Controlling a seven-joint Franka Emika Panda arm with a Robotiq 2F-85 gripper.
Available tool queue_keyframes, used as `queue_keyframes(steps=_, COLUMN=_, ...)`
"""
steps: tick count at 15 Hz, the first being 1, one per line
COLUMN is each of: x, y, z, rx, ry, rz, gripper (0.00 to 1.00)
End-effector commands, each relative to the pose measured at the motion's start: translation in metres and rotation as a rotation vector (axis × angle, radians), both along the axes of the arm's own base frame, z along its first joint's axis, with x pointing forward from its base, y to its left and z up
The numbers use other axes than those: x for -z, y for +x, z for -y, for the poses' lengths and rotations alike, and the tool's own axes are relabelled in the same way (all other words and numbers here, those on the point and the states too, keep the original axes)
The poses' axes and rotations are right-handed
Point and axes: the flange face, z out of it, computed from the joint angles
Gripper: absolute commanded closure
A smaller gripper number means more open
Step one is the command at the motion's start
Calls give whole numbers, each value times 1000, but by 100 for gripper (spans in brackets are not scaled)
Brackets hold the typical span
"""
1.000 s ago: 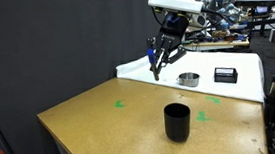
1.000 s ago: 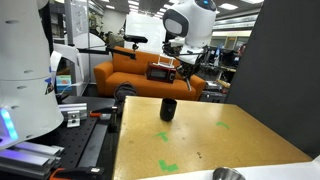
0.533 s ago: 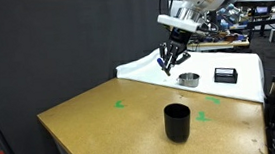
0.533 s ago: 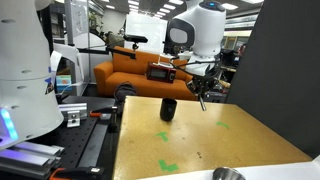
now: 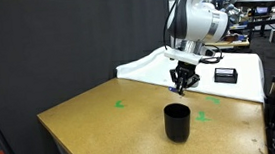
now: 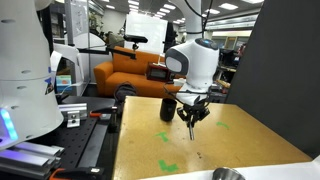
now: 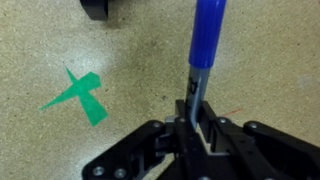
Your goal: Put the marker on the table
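Observation:
The bare board lies below, so the robot should lower its gripper to the clear spot on it beside the green tape mark and let go of the marker [image 7: 203, 45] there.
My gripper [image 7: 190, 118] is shut on the marker [image 7: 203, 45], a slim blue stick that points out from the jaws toward the table [image 7: 60, 40]. In both exterior views the gripper [image 5: 184, 80] [image 6: 191, 118] hangs low over the light-brown board table [image 5: 101, 120] [image 6: 240, 140], fingers pointing down, near the black cup [image 5: 177, 122] [image 6: 169, 108]. In the exterior views the marker shows below the fingers, as a blue tip in one and a grey stick in the other [image 6: 191, 131]. I cannot tell if its tip touches the board.
Green tape marks lie on the board [image 7: 80, 95] [image 5: 119, 104] [image 6: 167, 137]. A white-sheeted surface [image 5: 147, 66] behind holds a metal bowl and a black box [image 5: 225, 74]. A dark curtain stands beside the table. An orange sofa [image 6: 130, 75] is beyond the table.
The arm has come down low over the wood table, carrying the marker with it. The cup has not moved.

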Motion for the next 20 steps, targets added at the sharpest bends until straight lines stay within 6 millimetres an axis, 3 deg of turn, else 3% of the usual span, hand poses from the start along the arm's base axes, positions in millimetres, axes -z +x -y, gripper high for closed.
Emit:
queue_keyframes(steps=1, x=22, y=8, z=1, rx=38, ry=-15, rz=-3, gripper=96)
queue_keyframes(steps=5, x=50, y=5, z=2, rx=40, ry=-26, rz=-38, gripper=96)
queue_keyframes(steps=6, x=53, y=5, z=1, rx=40, ry=-28, rz=-39, gripper=58)
queue_keyframes(steps=8, x=57, y=4, z=1, rx=35, ry=-23, rz=-49, gripper=52)
queue_keyframes(steps=15, x=58, y=-1, z=-1, rx=23, ry=-26, rz=-56, gripper=2)
queue_keyframes(steps=20, x=42, y=-7, z=-8, rx=3, ry=-46, rz=-51, gripper=0)
